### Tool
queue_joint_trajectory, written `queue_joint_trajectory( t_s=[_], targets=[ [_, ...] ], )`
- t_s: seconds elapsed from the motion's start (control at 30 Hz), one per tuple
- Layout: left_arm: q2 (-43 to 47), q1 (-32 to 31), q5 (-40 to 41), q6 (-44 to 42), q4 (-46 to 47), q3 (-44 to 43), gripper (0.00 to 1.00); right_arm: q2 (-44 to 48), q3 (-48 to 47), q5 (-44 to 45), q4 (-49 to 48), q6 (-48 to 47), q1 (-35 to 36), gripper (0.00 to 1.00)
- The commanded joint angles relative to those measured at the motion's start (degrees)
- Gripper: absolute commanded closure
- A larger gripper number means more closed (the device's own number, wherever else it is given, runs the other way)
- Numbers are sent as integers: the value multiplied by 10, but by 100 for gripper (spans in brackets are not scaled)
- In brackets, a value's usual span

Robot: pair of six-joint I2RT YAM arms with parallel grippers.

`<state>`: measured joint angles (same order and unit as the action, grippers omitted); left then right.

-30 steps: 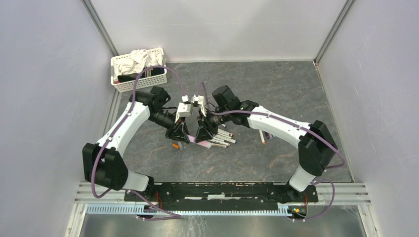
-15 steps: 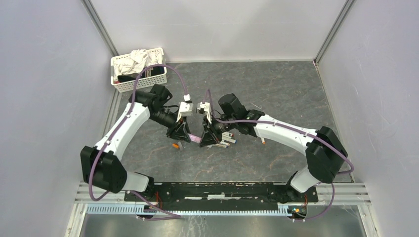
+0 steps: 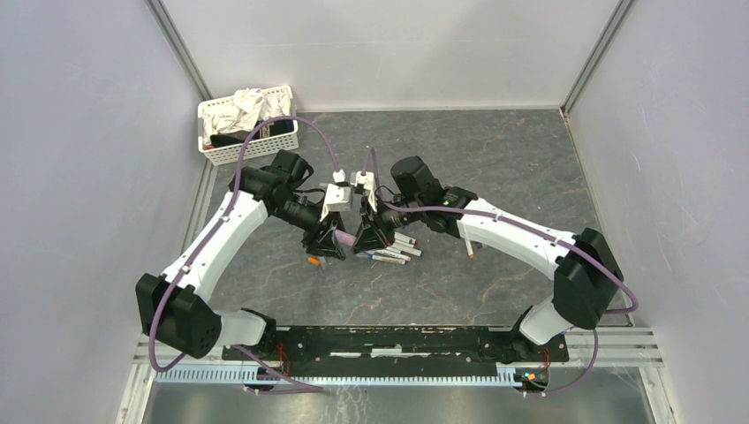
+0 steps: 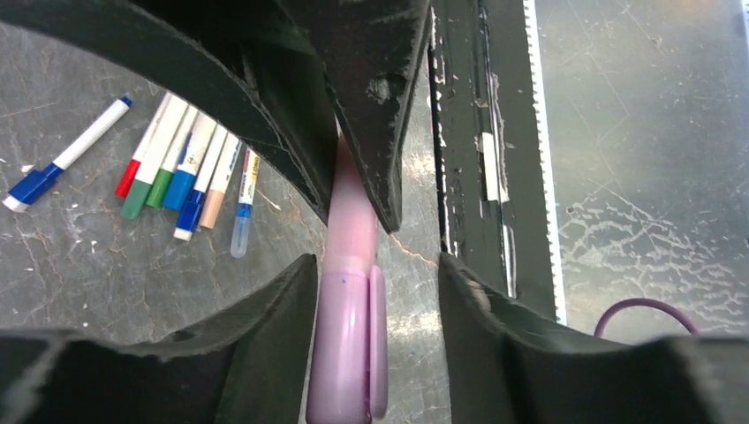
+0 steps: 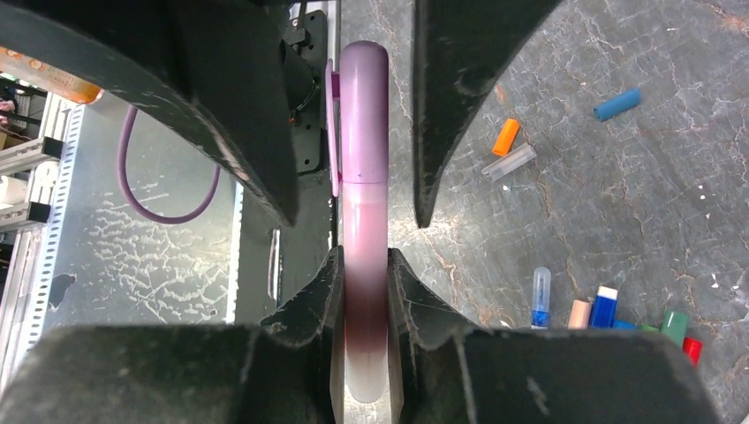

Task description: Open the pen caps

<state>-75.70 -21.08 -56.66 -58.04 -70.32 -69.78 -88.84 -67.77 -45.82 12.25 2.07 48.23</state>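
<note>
My right gripper moves right in the top view and down next, releasing the pink pen's body on the table past the four uncapped pens, clear of the capped row.
A pink pen (image 5: 364, 238) with a purple cap (image 4: 346, 344) hangs level between my two grippers above the table. The right gripper (image 5: 364, 256) is shut on the pink barrel. The left gripper (image 4: 375, 265) is open around the purple cap (image 5: 362, 97), which sits on the pen; its left finger (image 4: 265, 336) stands clear of the cap and the right finger stands apart too. In the top view the left gripper (image 3: 327, 243) and the right gripper (image 3: 371, 240) face each other tip to tip. Loose orange (image 5: 505, 137), blue (image 5: 616, 104) and clear (image 5: 510, 162) caps lie on the table.
A row of capped pens (image 4: 177, 168) lies on the dark table beside a lone blue-capped pen (image 4: 62, 159). One more pen (image 3: 468, 247) lies to the right. A white basket (image 3: 250, 124) with crumpled cloth stands at the back left. The rail (image 3: 397, 343) runs along the near edge.
The left gripper has opened off the purple cap. The right gripper has closed tighter on the barrel. Both wrists have shifted slightly with the pen.
</note>
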Motion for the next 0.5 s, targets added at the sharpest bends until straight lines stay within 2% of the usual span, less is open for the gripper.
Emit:
queue_joint_trajectory(
  t_s=[0.0, 0.13, 0.3, 0.47],
  targets=[
    [-8, -7, 10, 34, 27, -1, 47, -7, -43, 3, 35, -36, 2, 100],
    [-10, -8, 22, 33, 26, -6, 75, -15, -49, 18, 67, -57, 2, 100],
    [-12, -8, 68, 14, 12, -13, 97, -3, -35, 45, 89, -74, 2, 100],
    [-21, 0, 109, -21, -25, -29, 98, 34, 24, 87, 99, -87, 0, 100]
  ],
)
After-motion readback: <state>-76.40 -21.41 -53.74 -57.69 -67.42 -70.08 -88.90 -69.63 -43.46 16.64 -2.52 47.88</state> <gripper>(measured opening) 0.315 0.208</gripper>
